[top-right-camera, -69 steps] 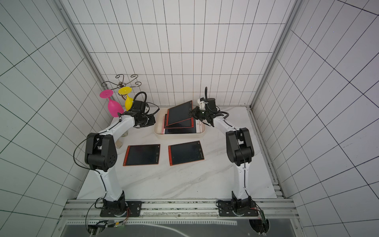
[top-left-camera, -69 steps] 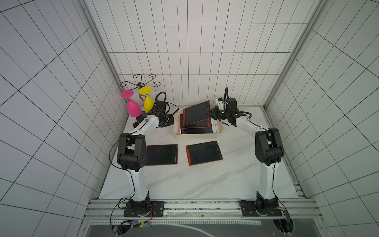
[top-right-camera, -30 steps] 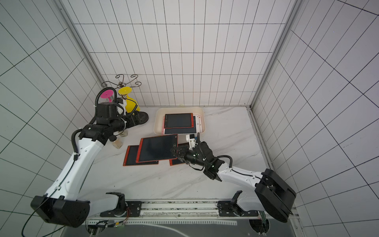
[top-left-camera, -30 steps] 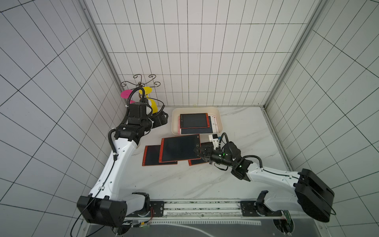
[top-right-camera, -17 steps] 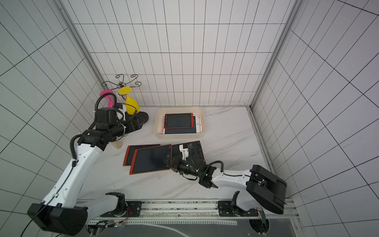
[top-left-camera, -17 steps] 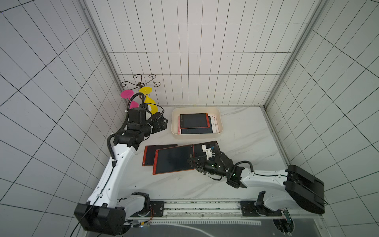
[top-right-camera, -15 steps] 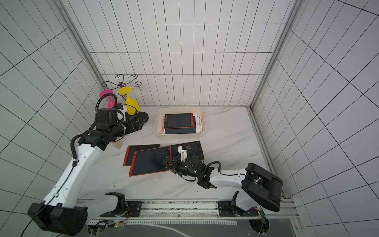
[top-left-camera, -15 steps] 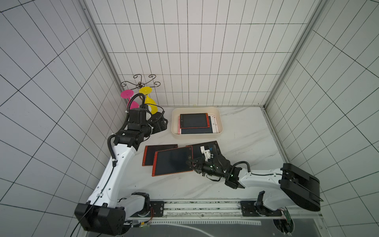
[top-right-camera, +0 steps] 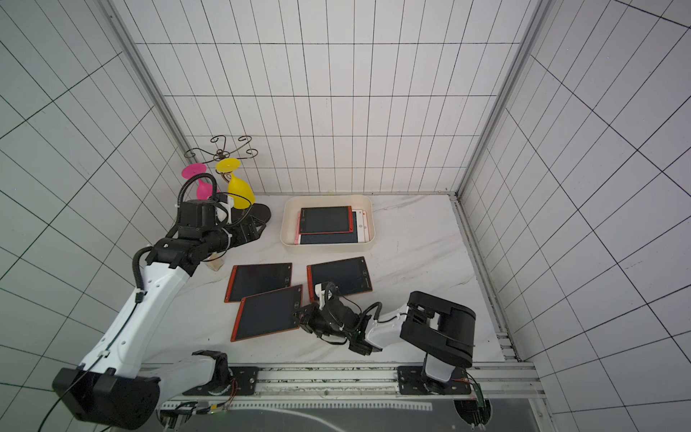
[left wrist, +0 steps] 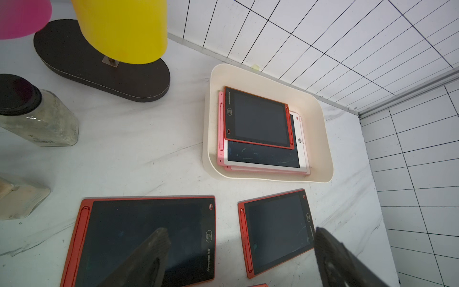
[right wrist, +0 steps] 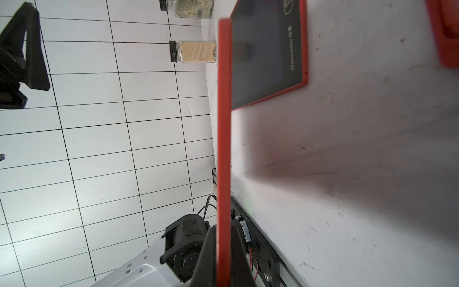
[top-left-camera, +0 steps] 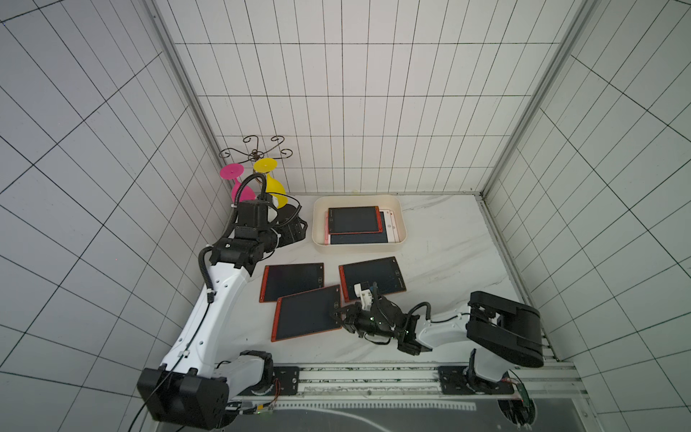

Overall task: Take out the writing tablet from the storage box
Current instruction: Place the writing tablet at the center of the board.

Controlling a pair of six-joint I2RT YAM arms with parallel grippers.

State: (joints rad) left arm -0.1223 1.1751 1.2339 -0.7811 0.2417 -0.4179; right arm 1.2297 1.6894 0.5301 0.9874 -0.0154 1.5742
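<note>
My right gripper will move back and down to the bare front tabletop and release the tablet's edge, as the held tablet overhangs a flat one's corner.
The cream storage box (top-left-camera: 401, 224) (top-right-camera: 289, 224) (left wrist: 320, 139) stands at the back of the table. It holds a red writing tablet (top-left-camera: 353, 219) (left wrist: 258, 119) on top of a white one and a pink one. My right gripper (top-left-camera: 338, 314) (top-right-camera: 303, 318) (right wrist: 223, 238) is shut on the edge of another red writing tablet (top-left-camera: 306, 312) (top-right-camera: 267, 312) (right wrist: 224, 124), held low over the table's front. My left gripper (top-left-camera: 295, 232) (left wrist: 241, 231) hangs open left of the box, with nothing in it.
Two red tablets (top-left-camera: 293, 280) (top-left-camera: 374, 276) lie flat in front of the box. A stand with a pink cup and a yellow cup (top-left-camera: 275, 185) is at the back left. Spice jars (left wrist: 37, 116) (right wrist: 196, 51) stand by the left wall.
My right gripper has carried the red tablet forward and left and brought it down close to the table. The left arm has barely moved.
</note>
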